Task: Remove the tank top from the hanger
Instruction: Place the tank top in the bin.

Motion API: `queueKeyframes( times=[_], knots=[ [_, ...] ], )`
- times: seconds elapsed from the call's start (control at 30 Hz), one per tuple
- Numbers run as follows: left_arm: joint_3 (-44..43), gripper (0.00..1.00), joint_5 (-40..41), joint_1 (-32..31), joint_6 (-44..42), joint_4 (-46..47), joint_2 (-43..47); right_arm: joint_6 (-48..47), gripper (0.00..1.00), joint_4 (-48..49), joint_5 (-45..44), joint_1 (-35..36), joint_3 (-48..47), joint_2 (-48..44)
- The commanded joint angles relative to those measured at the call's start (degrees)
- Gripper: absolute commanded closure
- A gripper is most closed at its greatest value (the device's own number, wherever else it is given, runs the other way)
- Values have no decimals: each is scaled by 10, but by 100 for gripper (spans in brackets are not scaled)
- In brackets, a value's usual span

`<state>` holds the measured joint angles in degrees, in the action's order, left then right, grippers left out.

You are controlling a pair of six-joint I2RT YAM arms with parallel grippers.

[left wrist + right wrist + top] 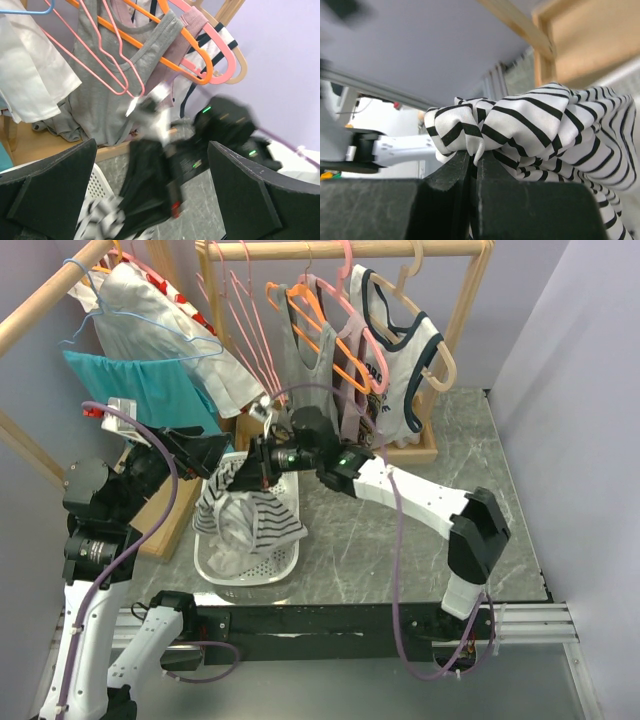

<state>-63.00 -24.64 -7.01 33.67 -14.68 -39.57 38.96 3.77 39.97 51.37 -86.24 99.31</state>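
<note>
The fold of cloth goes down from above the basket's far rim into the white perforated basket next. My right gripper releases it there, as the tank top is already off any hanger.
A black-and-white striped tank top [250, 512] hangs bunched over a white perforated basket [245, 570], off any hanger. My right gripper [262, 468] is shut on a fold of it, the cloth [520, 130] pinched between the jaws above the basket's far rim. My left gripper [215, 452] is open and empty just left of the right gripper; its wide-apart fingers [250, 195] frame the right arm's blurred wrist [165, 165]. A grey tank top [308, 358] hangs on an orange hanger [320, 310] on the wooden rail.
A wooden rack [350, 250] at the back holds several pink hangers [240, 300], a pink top and a white navy-trimmed tank top [405, 355]. A second rail [50, 290] on the left carries white and teal garments [140, 385].
</note>
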Motion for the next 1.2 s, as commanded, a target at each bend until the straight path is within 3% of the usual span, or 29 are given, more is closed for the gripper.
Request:
queueKeyframes(
  times=[0.0, 0.13, 0.27, 0.53, 0.63, 0.67, 0.8, 0.93, 1.17],
  knots=[
    [-4, 1, 18, -1, -9, 3, 4, 2, 100, 30, -15, 10, 47, 26],
    [-6, 0, 17, -1, -13, -4, 1, -34, 100, -92, -109, 17, 69, 25],
    [2, 1, 7, -1, -7, 6, -7, -70, 94, -224, -282, 23, 67, 19],
    [28, 1, 20, -1, -24, -49, -20, -123, 82, -330, -313, 29, 46, 91],
    [38, 1, 32, -1, -33, -63, -14, -123, 49, -329, -311, 29, 58, 99],
    [45, 1, 29, -1, -33, -65, -12, -122, 31, -323, -311, 29, 66, 92],
    [49, 1, 9, -1, -26, -52, -16, -117, 25, -262, -298, 29, 124, 26],
    [44, 1, -8, -1, -26, -34, -27, -108, 19, -213, -289, 29, 153, -98],
    [42, 1, -38, -1, -19, -11, -36, -112, 13, -232, -315, 29, 122, -194]
  ],
)
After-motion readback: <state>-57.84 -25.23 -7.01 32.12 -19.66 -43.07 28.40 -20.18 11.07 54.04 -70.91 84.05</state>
